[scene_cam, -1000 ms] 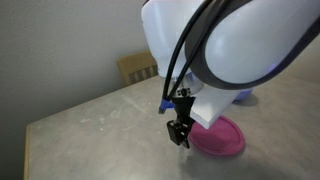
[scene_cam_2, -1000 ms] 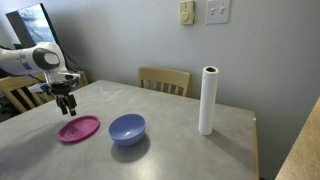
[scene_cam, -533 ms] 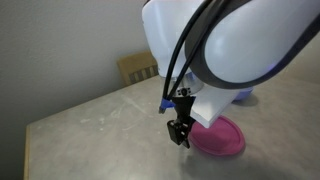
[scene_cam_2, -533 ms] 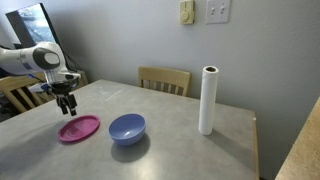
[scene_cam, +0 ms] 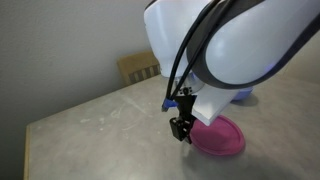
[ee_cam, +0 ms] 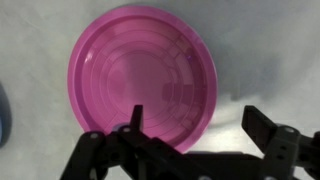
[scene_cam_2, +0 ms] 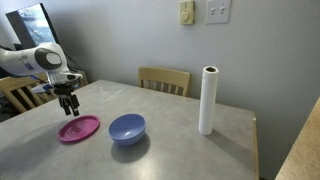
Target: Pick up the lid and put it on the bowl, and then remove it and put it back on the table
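My open gripper will next go down over the lid's rim (ee_cam: 204, 123) and close on it, because one finger is already above the disc and one above bare table.
The magenta-pink lid (scene_cam_2: 78, 128) lies flat on the grey table (scene_cam_2: 190, 150), left of the blue bowl (scene_cam_2: 127, 128). My gripper (scene_cam_2: 68, 107) hangs open a short way above the lid's far edge, touching nothing. In the wrist view the lid (ee_cam: 140, 75) fills the middle of the picture and my gripper (ee_cam: 200, 125) straddles its near right rim, one finger over the disc and one over bare table. From the close exterior view the gripper (scene_cam: 183, 135) hovers just left of the lid (scene_cam: 220, 136), and the arm's white body hides most of the bowl (scene_cam: 243, 97).
A tall white paper-towel roll (scene_cam_2: 208, 100) stands upright right of the bowl. A wooden chair (scene_cam_2: 163, 80) sits at the table's far edge, also seen as the chair (scene_cam: 138, 68). The table's edge (scene_cam: 40, 120) runs along the left.
The gripper has shifted slightly sideways over the lid and stays open. Lid and bowl have not moved.
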Tool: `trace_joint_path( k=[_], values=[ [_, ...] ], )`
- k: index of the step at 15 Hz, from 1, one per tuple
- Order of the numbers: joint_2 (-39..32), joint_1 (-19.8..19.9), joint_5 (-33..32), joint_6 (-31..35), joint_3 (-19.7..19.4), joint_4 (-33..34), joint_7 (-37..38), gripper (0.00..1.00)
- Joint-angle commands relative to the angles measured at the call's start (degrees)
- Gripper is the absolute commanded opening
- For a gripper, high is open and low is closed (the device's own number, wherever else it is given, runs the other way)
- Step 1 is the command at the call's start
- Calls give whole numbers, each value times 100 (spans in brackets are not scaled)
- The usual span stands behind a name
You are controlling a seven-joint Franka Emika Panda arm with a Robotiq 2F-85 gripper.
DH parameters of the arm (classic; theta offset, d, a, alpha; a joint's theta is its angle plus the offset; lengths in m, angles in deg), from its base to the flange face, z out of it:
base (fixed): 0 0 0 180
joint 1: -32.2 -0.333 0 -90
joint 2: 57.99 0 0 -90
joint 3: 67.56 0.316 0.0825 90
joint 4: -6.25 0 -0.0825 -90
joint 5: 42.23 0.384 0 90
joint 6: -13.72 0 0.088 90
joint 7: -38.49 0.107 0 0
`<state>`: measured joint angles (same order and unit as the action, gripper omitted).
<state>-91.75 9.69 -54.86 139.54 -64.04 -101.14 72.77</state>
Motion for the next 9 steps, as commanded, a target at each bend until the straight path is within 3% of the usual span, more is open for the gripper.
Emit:
trace_joint_path(
  k=[1, 9],
  values=[
    [-161, -92, -117, -121, -115, 141, 41, 100],
    [-480, -225, -136, -141, -155, 279, 98, 100]
  ],
)
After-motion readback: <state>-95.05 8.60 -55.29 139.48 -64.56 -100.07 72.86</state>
